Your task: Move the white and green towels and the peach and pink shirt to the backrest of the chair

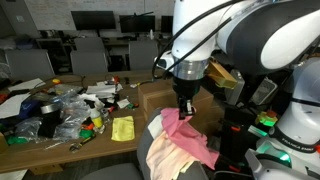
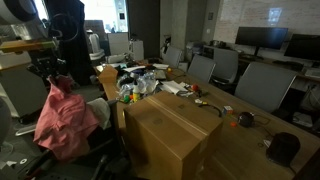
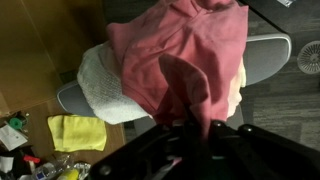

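Observation:
My gripper is holding up only the fold of the pink shirt, which is already spread over the backrest. Next, my gripper should move down toward the backrest and open there.
My gripper [image 3: 205, 125] is shut on a raised fold of the pink shirt [image 3: 180, 55]. The shirt hangs from the jaws and spreads over the grey backrest of the chair [image 3: 268, 55]. Under it on the backrest lies the white towel [image 3: 100, 90]. A pale strip [image 3: 241, 85] shows at the shirt's right edge; I cannot tell which cloth it is. In both exterior views the gripper [image 1: 185, 103] [image 2: 55, 78] stands just above the chair, with the pink shirt [image 1: 190, 140] [image 2: 65, 120] draped below it and the white towel [image 1: 165, 155] beside it.
A small bright yellow cloth [image 1: 122, 128] [image 3: 78, 130] lies on the table edge near the chair. Mixed clutter [image 1: 60, 110] covers the wooden table. A large cardboard box [image 2: 170, 135] stands next to the chair. Other grey office chairs [image 2: 265, 85] line the table's far side.

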`<state>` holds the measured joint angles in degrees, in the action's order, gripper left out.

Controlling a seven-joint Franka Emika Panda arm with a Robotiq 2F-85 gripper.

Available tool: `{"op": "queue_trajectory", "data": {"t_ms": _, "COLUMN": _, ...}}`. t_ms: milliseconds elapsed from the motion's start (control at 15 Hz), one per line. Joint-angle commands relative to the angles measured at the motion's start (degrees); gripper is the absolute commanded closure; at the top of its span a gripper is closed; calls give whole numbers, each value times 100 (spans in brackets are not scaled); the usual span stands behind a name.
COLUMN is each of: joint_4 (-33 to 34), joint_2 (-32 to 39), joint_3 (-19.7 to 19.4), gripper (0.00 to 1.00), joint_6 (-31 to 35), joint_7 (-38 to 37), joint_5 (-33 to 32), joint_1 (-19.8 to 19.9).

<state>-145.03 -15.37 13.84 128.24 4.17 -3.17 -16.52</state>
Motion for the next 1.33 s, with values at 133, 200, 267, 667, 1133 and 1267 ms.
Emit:
{"op": "queue_trajectory", "data": {"t_ms": 133, "joint_4": 320, "joint_2": 829, "joint_3": 200, "gripper": 99, "joint_6": 6, "joint_7": -657, "joint_5": -429, "joint_1": 94}}
{"op": "queue_trajectory", "data": {"t_ms": 200, "joint_4": 343, "joint_2": 911, "joint_3": 207, "gripper": 99, "joint_6": -12, "joint_7": -709, "joint_5": -481, "joint_1": 85}}
{"op": "queue_trajectory", "data": {"t_ms": 267, "joint_4": 365, "joint_2": 967, "joint_3": 220, "gripper": 99, "joint_6": -35, "joint_7": -774, "joint_5": -549, "joint_1": 74}}
{"op": "queue_trajectory", "data": {"t_ms": 667, "joint_4": 391, "joint_2": 1167, "joint_3": 247, "gripper": 69, "joint_6": -119, "joint_7": -1035, "joint_5": -1059, "joint_1": 54}}
{"op": "queue_trajectory", "data": {"t_ms": 1133, "joint_4": 423, "joint_2": 1072, "joint_3": 231, "gripper": 17, "joint_6": -493, "joint_7": -1243, "joint_5": -1544, "joint_1": 74}}
{"op": "queue_trajectory", "data": {"t_ms": 1267, "joint_4": 466, "joint_2": 1032, "joint_3": 233, "gripper": 2, "joint_6": -718, "joint_7": -1342, "joint_5": -1744, "joint_1": 81}}
